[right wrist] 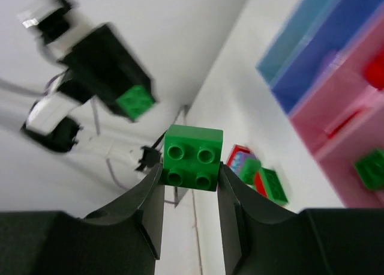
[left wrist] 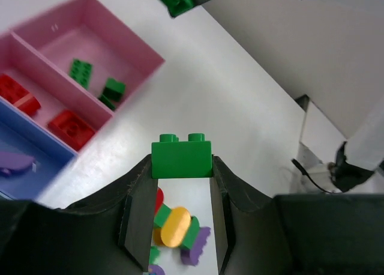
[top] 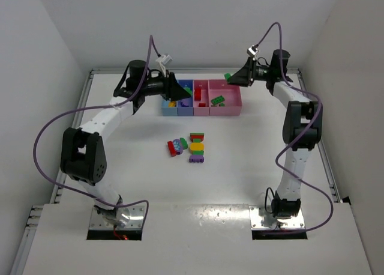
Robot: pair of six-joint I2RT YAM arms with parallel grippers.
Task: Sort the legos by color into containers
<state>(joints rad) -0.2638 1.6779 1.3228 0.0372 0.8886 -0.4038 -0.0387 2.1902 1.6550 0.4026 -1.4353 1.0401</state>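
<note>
The wide pink bin [top: 228, 111] of green bricks lies below my left gripper and to its right in the top view, so next I will move the gripper over, lower it and release.
My left gripper [top: 182, 93] hovers over the containers [top: 201, 108], shut on a green lego [left wrist: 182, 157] that sits crosswise between its fingertips. My right gripper [top: 233, 78] hangs above the back of the wide pink bin [top: 228, 111], shut on a square green lego [right wrist: 193, 157]. That bin holds green bricks [left wrist: 81, 71]. The narrower pink bin [left wrist: 42, 77] holds red bricks [left wrist: 71, 126]. A purple piece [left wrist: 13, 161] lies in the periwinkle bin. Multicoloured clumps of legos [top: 197, 146] lie mid-table in front of the bins.
The light blue bin [top: 170, 111] is at the left end of the row. White walls enclose the table on three sides. Purple cables loop off both arms. A metal rail runs along the table's right edge [top: 327, 161].
</note>
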